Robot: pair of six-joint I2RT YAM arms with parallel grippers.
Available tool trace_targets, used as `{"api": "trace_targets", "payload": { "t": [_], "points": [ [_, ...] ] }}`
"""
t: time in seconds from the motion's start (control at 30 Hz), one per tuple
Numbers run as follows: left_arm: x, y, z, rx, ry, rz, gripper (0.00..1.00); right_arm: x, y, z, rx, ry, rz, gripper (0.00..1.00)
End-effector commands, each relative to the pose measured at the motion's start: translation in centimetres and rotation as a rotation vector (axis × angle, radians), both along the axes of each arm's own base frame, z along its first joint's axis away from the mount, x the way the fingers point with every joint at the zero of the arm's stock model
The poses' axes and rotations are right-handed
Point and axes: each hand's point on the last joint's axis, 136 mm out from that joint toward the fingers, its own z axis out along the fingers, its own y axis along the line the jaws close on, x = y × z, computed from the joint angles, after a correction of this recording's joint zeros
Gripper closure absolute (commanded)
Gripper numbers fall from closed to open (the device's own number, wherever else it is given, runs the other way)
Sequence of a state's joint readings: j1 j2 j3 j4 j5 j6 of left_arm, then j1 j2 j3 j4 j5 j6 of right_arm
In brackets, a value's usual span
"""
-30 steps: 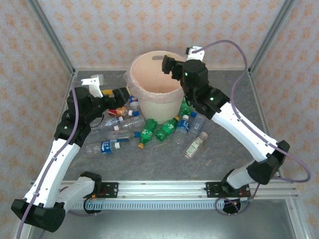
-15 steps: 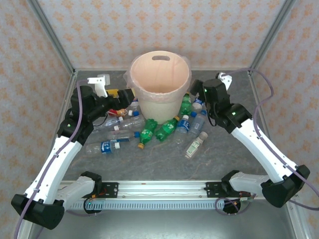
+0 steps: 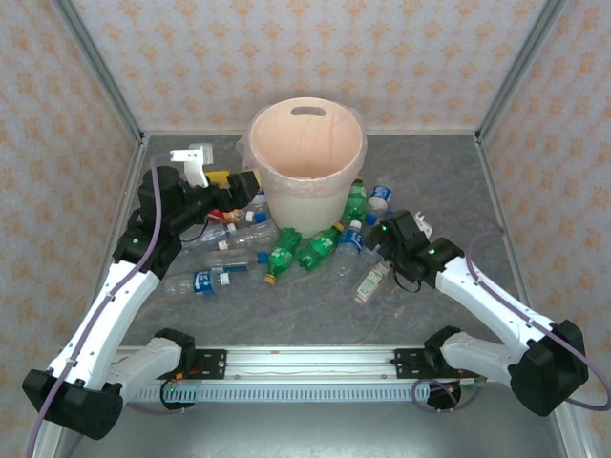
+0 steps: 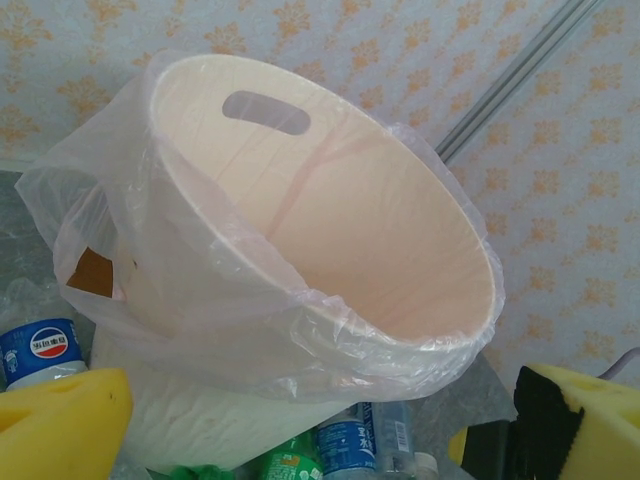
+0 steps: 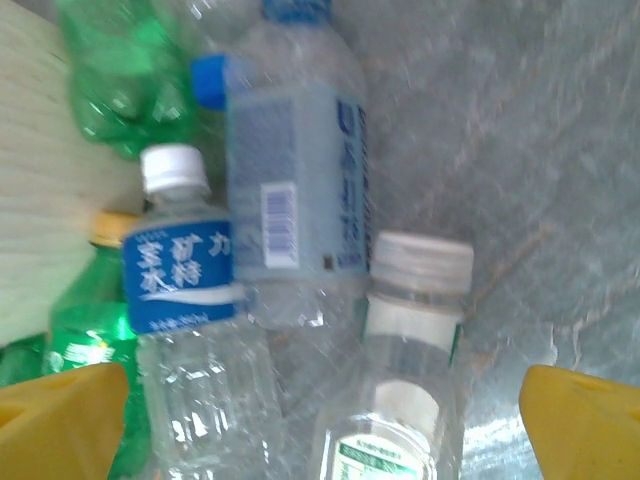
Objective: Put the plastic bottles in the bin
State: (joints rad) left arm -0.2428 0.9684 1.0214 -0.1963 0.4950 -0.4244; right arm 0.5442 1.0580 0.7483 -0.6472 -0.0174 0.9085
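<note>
My right gripper is to move back and down onto the top part of the clear bottle with the white cap. The bare tabletop beside the bottle leaves room for a finger.
The cream bin (image 3: 305,162) with its clear liner (image 4: 200,290) stands at the back middle of the table. Bottles lie around its foot: green ones (image 3: 284,253), clear blue-labelled ones (image 3: 205,280) and a red-labelled one (image 3: 226,214). My left gripper (image 3: 241,181) hovers open just left of the bin's rim (image 4: 300,290), and its yellow pads (image 4: 60,425) hold nothing. My right gripper (image 3: 385,232) is low and open over the bottles right of the bin. Between its pads (image 5: 585,425) lie a white-capped clear bottle (image 5: 410,340) and a blue-labelled bottle (image 5: 185,280).
A larger clear bottle with a blue cap (image 5: 290,180) and a crushed green one (image 5: 120,90) lie beyond the right gripper, against the bin's wall. Metal frame posts and patterned walls close in the grey table (image 3: 449,181). A rail (image 3: 305,361) runs along the near edge.
The right arm has swung from above the bin's rim out and down to the bottles right of the bin. The left gripper has edged closer to the bin.
</note>
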Motion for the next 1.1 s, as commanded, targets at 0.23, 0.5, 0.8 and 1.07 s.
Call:
{"api": "trace_targets", "payload": {
  "t": [0.23,0.5,0.8,1.07],
  "points": [
    [-0.3,-0.4,0.4,-0.006,-0.039,-0.019,0.01,-3.1,0.8,-4.5,0.127,0.142,-0.051,0.07],
    [-0.4,-0.1,0.5,0.002,-0.037,-0.007,0.01,-3.0,1.7,-5.4,0.142,0.169,-0.022,0.08],
    [-0.6,0.1,0.5,0.014,-0.031,-0.003,0.01,-3.3,2.5,-7.1,0.155,0.215,-0.006,0.15],
    [-0.6,0.1,0.5,0.013,-0.028,0.004,0.01,-4.0,2.2,-8.7,0.153,0.244,-0.01,0.25]
  ]
}}
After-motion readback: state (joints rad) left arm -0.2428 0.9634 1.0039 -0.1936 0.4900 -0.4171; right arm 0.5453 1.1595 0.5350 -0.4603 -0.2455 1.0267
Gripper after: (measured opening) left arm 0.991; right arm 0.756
